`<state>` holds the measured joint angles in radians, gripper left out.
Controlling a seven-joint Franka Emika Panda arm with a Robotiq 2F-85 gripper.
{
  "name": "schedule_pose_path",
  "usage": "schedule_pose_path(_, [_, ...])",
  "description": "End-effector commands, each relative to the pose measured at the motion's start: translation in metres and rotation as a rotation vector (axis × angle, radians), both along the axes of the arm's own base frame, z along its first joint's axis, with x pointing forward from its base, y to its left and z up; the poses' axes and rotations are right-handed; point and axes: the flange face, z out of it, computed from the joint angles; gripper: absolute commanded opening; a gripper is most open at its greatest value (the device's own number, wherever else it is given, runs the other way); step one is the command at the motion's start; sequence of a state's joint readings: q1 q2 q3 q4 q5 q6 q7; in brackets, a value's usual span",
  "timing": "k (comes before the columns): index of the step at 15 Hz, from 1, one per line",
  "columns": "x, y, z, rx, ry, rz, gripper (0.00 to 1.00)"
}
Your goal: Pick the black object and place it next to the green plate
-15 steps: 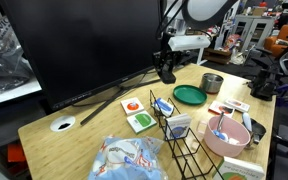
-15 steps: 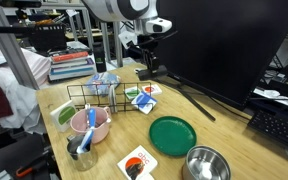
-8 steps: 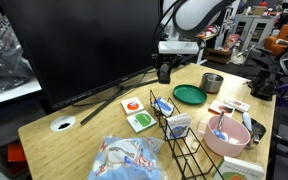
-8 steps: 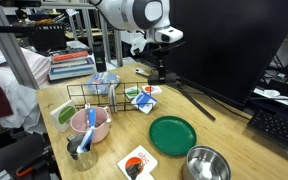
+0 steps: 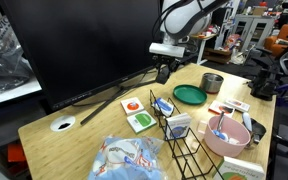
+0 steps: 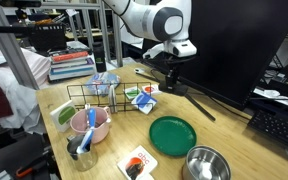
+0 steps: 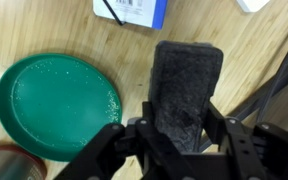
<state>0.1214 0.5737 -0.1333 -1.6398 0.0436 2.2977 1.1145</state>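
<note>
The bare wood [image 6: 171,103] beside the green plate is open below my gripper, so my gripper needs to turn slightly next and go down to release the black object there.
My gripper [image 7: 174,128] is shut on the black object [image 7: 186,85], a matte black oblong block that I hold above the wooden table. In both exterior views the gripper [image 5: 164,71] [image 6: 170,78] hangs by the monitor's stand with the block between its fingers. The green plate [image 7: 54,103] lies on the table to the left of the block in the wrist view. It also shows in both exterior views [image 5: 190,95] [image 6: 172,134], a short way from the gripper.
A big black monitor [image 5: 79,40] on a splayed stand fills the table's back. A metal cup [image 5: 213,82] [image 6: 206,165] stands by the plate. A black wire rack [image 5: 179,130] [image 6: 94,95], a pink bowl [image 5: 227,135] [image 6: 89,127], picture cards [image 5: 136,112] and a printed bag [image 5: 129,160] are near.
My gripper has moved with the black object along the monitor's stand, lower and nearer the green plate. Nothing else has moved.
</note>
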Motion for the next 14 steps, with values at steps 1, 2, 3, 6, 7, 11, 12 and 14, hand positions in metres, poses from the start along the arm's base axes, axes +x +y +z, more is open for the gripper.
schedule_pose_path(1, [0.013,-0.003,-0.012,0.052,0.041,-0.153,0.26])
schedule_pose_path(2, [0.015,-0.003,-0.015,0.057,0.045,-0.187,0.26])
schedule_pose_path(3, [0.02,-0.002,-0.02,0.057,0.033,-0.214,0.26])
schedule_pose_path(6, [0.03,0.001,-0.026,0.04,-0.004,-0.243,0.26])
schedule_pose_path(7, [0.031,0.002,-0.028,0.048,0.001,-0.25,0.26])
schedule_pose_path(11, [0.037,0.0,-0.042,0.032,0.019,-0.299,0.26])
schedule_pose_path(12, [0.038,0.0,-0.045,0.028,0.023,-0.31,0.26])
schedule_pose_path(14, [0.039,-0.001,-0.052,0.021,0.042,-0.335,0.26])
